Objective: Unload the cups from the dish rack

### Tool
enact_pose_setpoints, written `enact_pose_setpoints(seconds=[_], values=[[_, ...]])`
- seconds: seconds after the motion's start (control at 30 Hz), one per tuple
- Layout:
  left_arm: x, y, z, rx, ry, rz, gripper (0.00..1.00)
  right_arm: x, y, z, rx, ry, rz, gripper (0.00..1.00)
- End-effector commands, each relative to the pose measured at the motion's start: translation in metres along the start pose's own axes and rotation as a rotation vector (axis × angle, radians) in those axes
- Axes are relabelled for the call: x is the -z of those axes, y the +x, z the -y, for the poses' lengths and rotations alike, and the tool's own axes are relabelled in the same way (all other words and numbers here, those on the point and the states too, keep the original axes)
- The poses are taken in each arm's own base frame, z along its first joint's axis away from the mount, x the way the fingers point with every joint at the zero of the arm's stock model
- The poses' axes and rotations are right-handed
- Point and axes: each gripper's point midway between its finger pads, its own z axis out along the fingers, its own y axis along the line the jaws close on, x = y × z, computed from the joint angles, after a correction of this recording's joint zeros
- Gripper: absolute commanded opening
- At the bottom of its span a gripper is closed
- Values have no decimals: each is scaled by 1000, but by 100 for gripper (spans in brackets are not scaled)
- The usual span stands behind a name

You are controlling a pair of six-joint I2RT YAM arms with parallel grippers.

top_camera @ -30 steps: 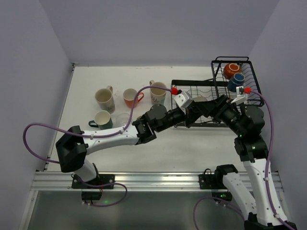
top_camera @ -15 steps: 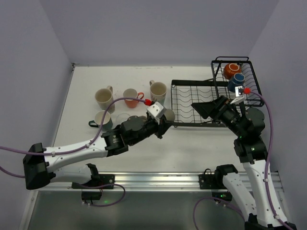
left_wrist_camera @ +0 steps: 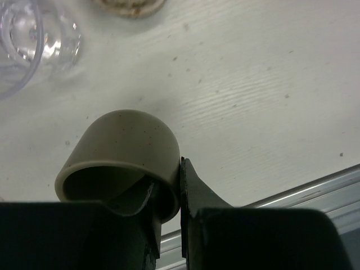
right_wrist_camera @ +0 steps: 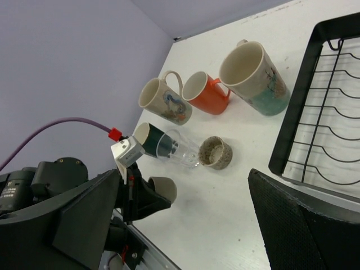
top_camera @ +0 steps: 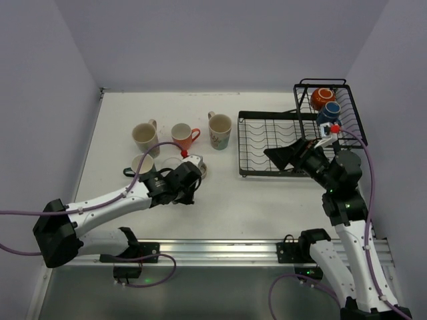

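Observation:
Next, my left gripper moves down toward the bare table by the front bar and releases the cup's side, since the beige cup still hangs above the table.
My left gripper is shut on the wall of a beige cup, one finger inside it and one outside. The cup is tipped on its side low over the table near the front rail, and shows again in the right wrist view. My right gripper stands open and empty over the dish rack's flat tray. In the raised basket sit an orange cup and a blue cup.
On the table left of the rack stand a patterned cream mug, an orange mug and a tall cream mug. Nearer the front are a dark teal cup, a clear glass and a speckled cup.
My left arm has swung from the rack leftward and down to the table front with the beige cup. The right gripper has opened and sunk a little.

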Motion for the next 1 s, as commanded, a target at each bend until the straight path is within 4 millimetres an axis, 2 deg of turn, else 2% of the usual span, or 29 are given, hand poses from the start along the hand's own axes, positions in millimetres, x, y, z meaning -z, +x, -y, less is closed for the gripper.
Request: enact_pose_setpoints(seconds=[0.0, 0.2, 0.3, 0.43, 0.53, 0.57, 0.6, 0.7, 0.73, 0.77, 0.87, 0.97], values=[[0, 23, -12, 83, -31, -116, 0, 2, 8, 9, 49, 13, -8, 99], [-27, 42, -30, 108, -112, -202, 0, 3, 12, 25, 99, 70, -9, 99], [-39, 49, -39, 103, -151, -227, 0, 4, 13, 21, 109, 47, -7, 99], [-45, 56, -46, 87, -190, -256, 0, 5, 16, 19, 105, 29, -11, 99], [-47, 55, -48, 81, -202, -259, 15, 6, 15, 19, 107, 29, -3, 99], [-46, 55, -47, 76, -202, -261, 27, 5, 16, 19, 106, 29, -4, 99], [-45, 54, -48, 73, -206, -260, 33, 5, 15, 19, 105, 29, -4, 99], [-38, 47, -49, 67, -207, -243, 51, 4, 15, 21, 98, 35, -5, 99], [-36, 41, -46, 66, -199, -226, 55, 3, 15, 21, 94, 36, -6, 99], [-31, 33, -44, 67, -188, -195, 63, 3, 14, 19, 94, 33, -1, 99], [-19, 6, -36, 66, -152, -119, 73, 2, 15, 12, 71, -3, -13, 99], [-2, -20, -22, 55, -87, -54, 77, 1, 11, 5, 57, -16, -14, 99]])
